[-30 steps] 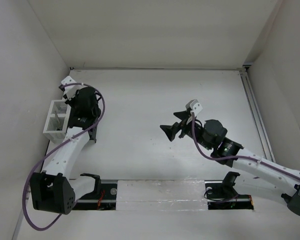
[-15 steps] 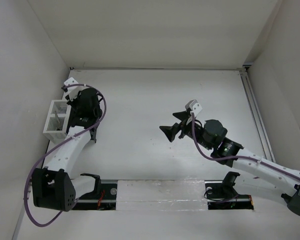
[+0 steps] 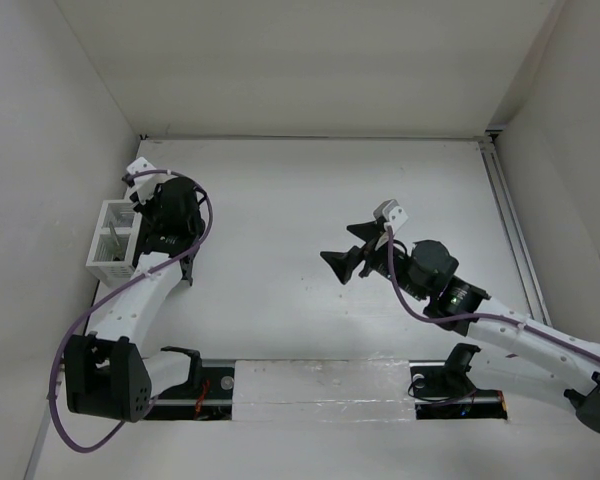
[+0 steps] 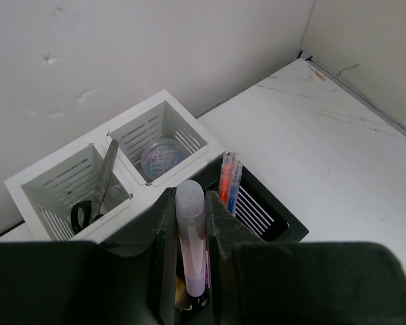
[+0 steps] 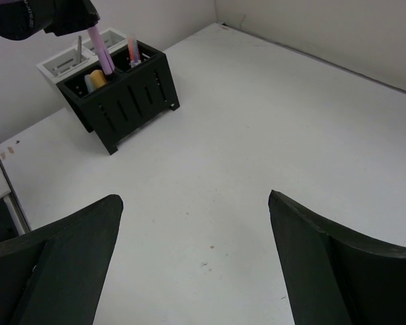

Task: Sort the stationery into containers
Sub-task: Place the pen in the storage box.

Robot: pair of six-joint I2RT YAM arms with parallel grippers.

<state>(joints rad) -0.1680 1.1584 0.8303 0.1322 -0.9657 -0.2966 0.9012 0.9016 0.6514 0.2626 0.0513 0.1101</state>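
Observation:
My left gripper needs to move slightly away from the white container. Then it should open over the section of the black container where the purple highlighter's lower end hangs beside the yellow highlighter [image 5: 97, 80].
My left gripper [image 4: 191, 203] is shut on a pale purple highlighter [image 4: 191, 244] and holds it upright over the black slatted container [image 4: 264, 213]. That container holds orange and blue pens [image 4: 229, 177] and a yellow highlighter [image 5: 97, 80]. The white two-compartment container [image 4: 132, 122] stands beside it, with black-handled scissors [image 4: 98, 193] in one compartment and a small clear round tub of coloured clips [image 4: 161, 157] in the other. In the top view the left gripper [image 3: 166, 222] hangs by the white container [image 3: 108, 243]. My right gripper [image 3: 344, 263] is open and empty over bare table, and its own view [image 5: 195, 200] shows the same.
The white enclosure walls close in on the left and at the back. Both containers [image 5: 125, 95] stand against the left wall. A rail [image 3: 505, 215] runs along the table's right side.
The left gripper has shifted very slightly with the purple highlighter in it. The right arm has barely moved.

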